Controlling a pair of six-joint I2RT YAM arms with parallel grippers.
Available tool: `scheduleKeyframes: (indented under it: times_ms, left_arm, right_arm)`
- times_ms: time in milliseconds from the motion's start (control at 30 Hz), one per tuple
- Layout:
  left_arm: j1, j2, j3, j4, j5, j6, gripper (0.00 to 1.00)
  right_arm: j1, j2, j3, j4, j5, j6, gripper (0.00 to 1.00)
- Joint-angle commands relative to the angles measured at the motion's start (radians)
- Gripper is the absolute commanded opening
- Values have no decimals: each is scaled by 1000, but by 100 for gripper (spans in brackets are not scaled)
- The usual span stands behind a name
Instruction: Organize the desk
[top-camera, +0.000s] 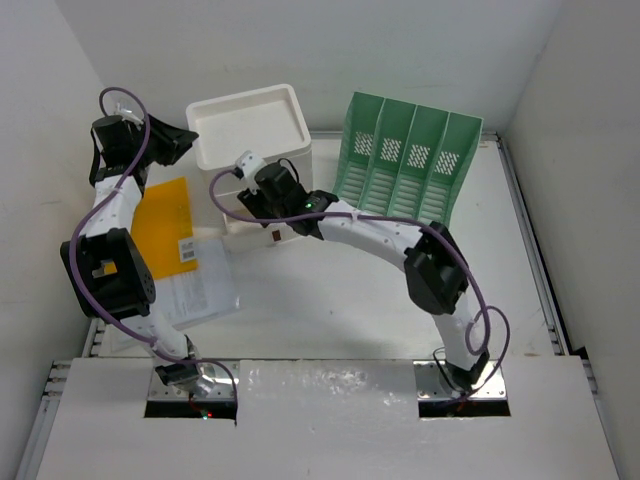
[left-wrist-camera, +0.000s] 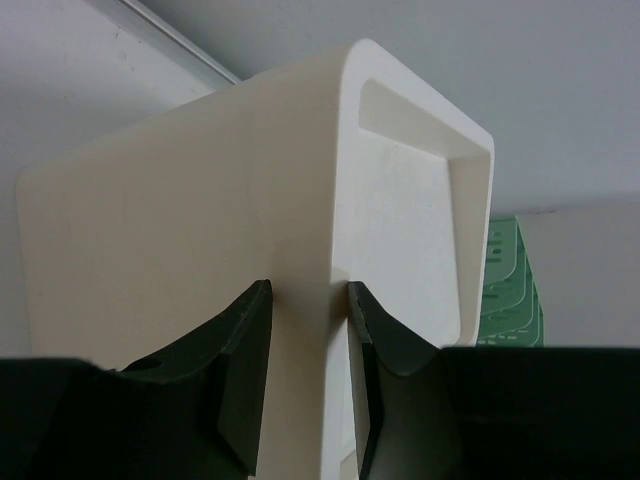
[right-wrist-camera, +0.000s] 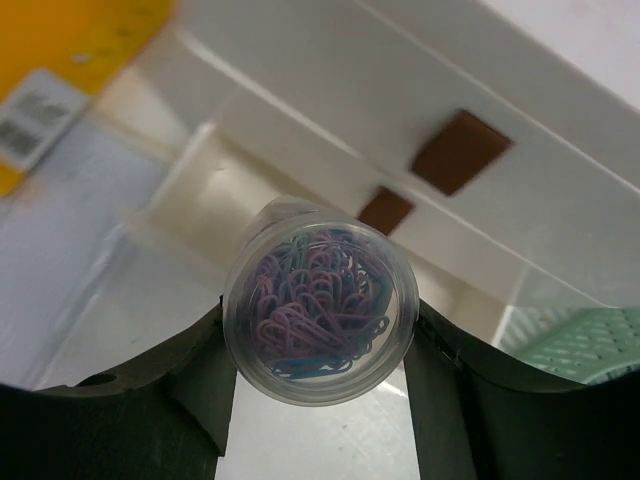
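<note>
The pulled-out drawer (right-wrist-camera: 226, 190) is open right below the robot's right gripper, so the right gripper will next move down into it to release the clear round tub inside.
The white desk (top-camera: 330, 300) carries a white three-drawer box (top-camera: 250, 130) at the back. My right gripper (top-camera: 254, 172) is shut on a clear round tub of coloured paper clips (right-wrist-camera: 320, 300), which it holds in front of the box's drawers. In the right wrist view, a drawer (right-wrist-camera: 215, 195) below the tub stands pulled out. My left gripper (top-camera: 185, 140) is at the box's upper left edge. Its fingers (left-wrist-camera: 245, 350) sit a little apart, resting against that edge (left-wrist-camera: 335, 180) without gripping it.
A green slotted file rack (top-camera: 405, 160) stands right of the box. A yellow booklet (top-camera: 165, 220) and a clear sleeve of papers (top-camera: 200, 285) lie at the left. Silver rails (top-camera: 530, 250) edge the desk, with white walls close behind and beside it.
</note>
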Motion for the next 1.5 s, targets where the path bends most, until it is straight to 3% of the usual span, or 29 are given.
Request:
scheduleKeyframes:
  times_ms: [0,367,667,800,933,1100,1267,1467]
  left_arm:
    - [4,65,-26,-127,-13,-16,13]
    - [4,70,-21,-121,-12,-17,13]
    - [4,71,-18,-120,-7,-20,13]
    - [2,71,-16,-118,-5,-25,13]
    - [5,73,-16,-117,-4,-28,13]
    - [4,77,-15,-115,-4,-31,13]
    - [4,79,-9,-117,4,-37,13]
    - [4,81,-6,-115,5,-37,13]
  right_arm:
    - [-20,83,51,6,82,65,5]
    - [-40,184,58,81,138,97,3]
    - [-59,282,122,-52,130,185,7]
    - [-59,305,150,-101,108,199,25]
    - [-59,302,156,-101,89,188,64]
    - [-59,291,197,-129,53,177,82]
    - [-60,265,200,-132,32,159,86]
    - [-48,163,145,-79,1,128,83]
